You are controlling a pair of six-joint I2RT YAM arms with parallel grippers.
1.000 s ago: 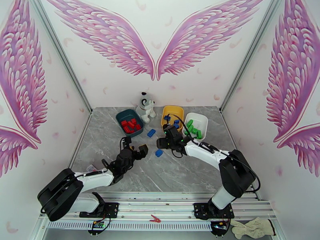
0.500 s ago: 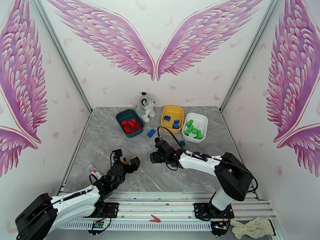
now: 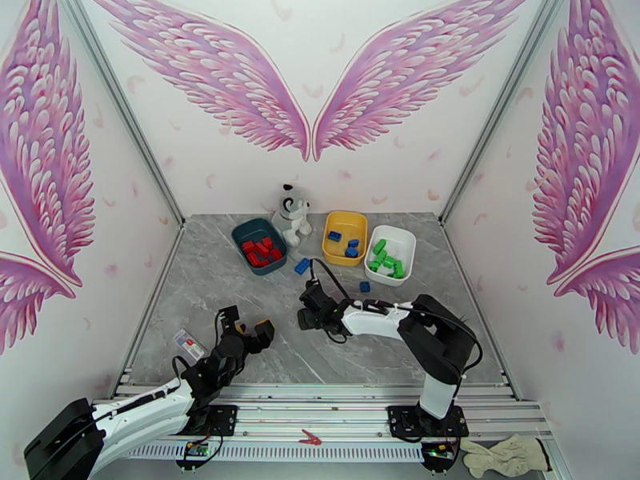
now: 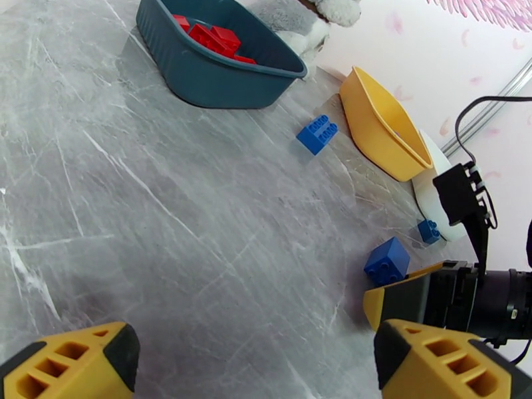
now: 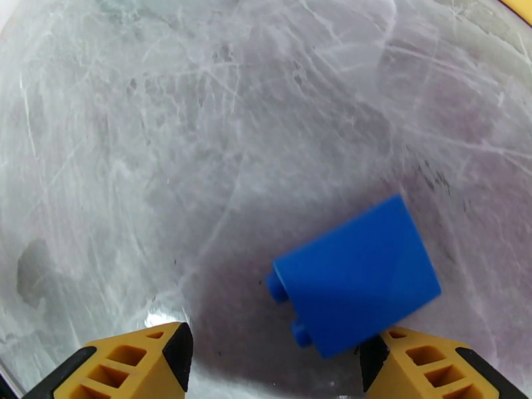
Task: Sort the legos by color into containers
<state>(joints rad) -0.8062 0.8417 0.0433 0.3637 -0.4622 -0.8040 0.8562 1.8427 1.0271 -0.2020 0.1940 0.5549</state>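
The right gripper slides its open fingers outward around the blue lego next and closes, as the lego lies just outward of it, nearer one finger.
A blue lego [image 5: 356,274] lies on its side on the table, just ahead of my right gripper [image 5: 286,374], whose jaws stand open around it, the brick close to the right fingertip. That right gripper [image 3: 306,315] hangs low over the table's middle. My left gripper [image 3: 248,322] is open and holds nothing, near the front left. Loose blue legos lie apart: one [image 3: 302,266] near the teal container [image 3: 247,230], a small one [image 3: 365,286] by the white container [image 3: 406,238]. Red legos [image 3: 261,251] fill the teal one, blue legos [image 3: 346,244] the yellow container [image 3: 345,221], green legos [image 3: 386,258] the white.
A white-and-grey plush dog [image 3: 292,214] stands at the back between the teal and yellow containers. A small label card [image 3: 188,343] lies on the table near the left arm. Pink-winged walls close in the table on three sides.
My left arm has pulled back toward the near edge, gripper still open. My right gripper has left the containers and come down and leftward over the loose blue lego.
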